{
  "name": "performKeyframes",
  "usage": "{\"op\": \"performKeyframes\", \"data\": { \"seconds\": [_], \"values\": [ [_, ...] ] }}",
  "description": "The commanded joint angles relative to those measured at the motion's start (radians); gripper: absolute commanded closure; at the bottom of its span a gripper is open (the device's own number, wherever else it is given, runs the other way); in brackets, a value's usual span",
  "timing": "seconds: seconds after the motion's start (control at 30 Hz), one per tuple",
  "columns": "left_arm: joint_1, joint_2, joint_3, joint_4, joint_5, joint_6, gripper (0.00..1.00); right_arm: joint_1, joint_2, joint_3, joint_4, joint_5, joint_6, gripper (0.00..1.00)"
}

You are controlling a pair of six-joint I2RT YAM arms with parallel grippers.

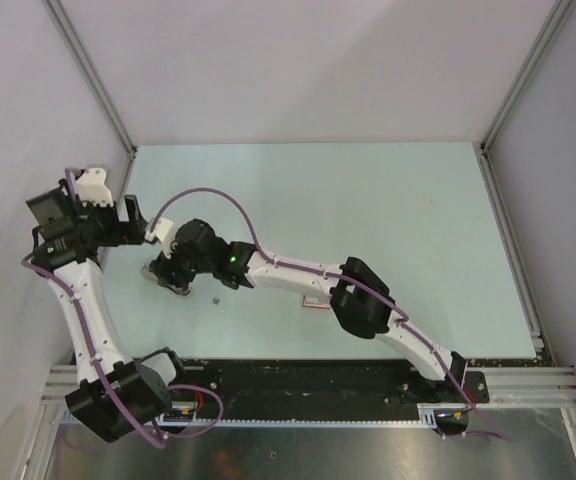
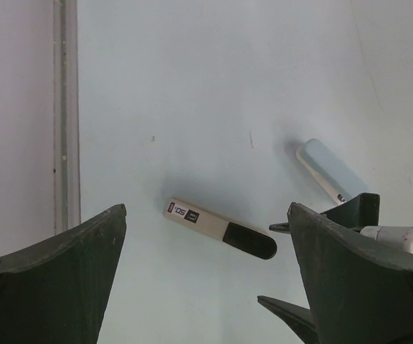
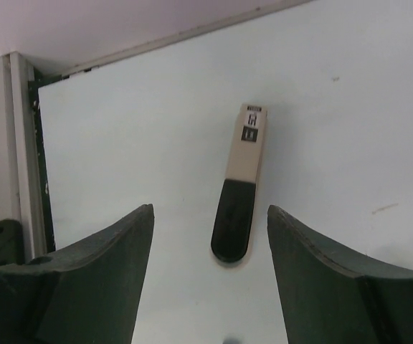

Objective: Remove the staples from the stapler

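The stapler's black end [image 3: 234, 221] is between the open fingers in the wrist view, so I should next lower my right gripper onto that black end and close there.
The stapler [image 3: 238, 186] is a slim bar with a black end and a pale labelled end. It lies flat on the table. My right gripper [image 3: 210, 208] is open, with its fingers on either side of the stapler's black end, apart from it. In the top view the right gripper [image 1: 168, 277] covers the stapler. My left gripper [image 2: 206, 208] is open and empty, hovering beside the stapler [image 2: 219, 229]; in the top view the left gripper [image 1: 151, 232] sits near the left wall. I cannot make out any staples.
A pale rounded bar [image 2: 327, 168] lies on the table beyond the right gripper's dark fingers [image 2: 361, 209]. A tiny dark speck [image 1: 215, 298] sits right of the right gripper. A pink-labelled box [image 1: 314, 303] peeks from under the right arm. The wall rail [image 2: 64, 115] is close on the left.
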Motion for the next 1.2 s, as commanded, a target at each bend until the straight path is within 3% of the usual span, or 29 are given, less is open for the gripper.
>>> {"op": "performKeyframes", "data": {
  "seconds": [0.0, 0.17, 0.5, 0.73, 1.17],
  "values": [
    [0.004, -0.012, 0.046, -0.039, 0.167, -0.129, 0.01, 0.021, 0.114, 0.059, -0.039, 0.032, -0.031, 0.32],
    [0.082, 0.014, 0.038, -0.039, 0.224, -0.134, 0.01, 0.019, 0.125, 0.019, 0.004, 0.054, -0.007, 0.34],
    [0.119, 0.039, -0.013, -0.039, 0.206, -0.044, 0.01, -0.045, -0.049, -0.293, 0.269, 0.021, 0.088, 0.34],
    [0.121, 0.05, 0.009, -0.037, 0.2, -0.064, 0.01, -0.026, -0.029, -0.246, 0.253, -0.002, 0.054, 0.34],
    [0.12, 0.028, 0.017, -0.043, 0.203, -0.082, 0.0, 0.029, 0.059, -0.071, 0.158, 0.09, -0.011, 0.35]
  ]
}}
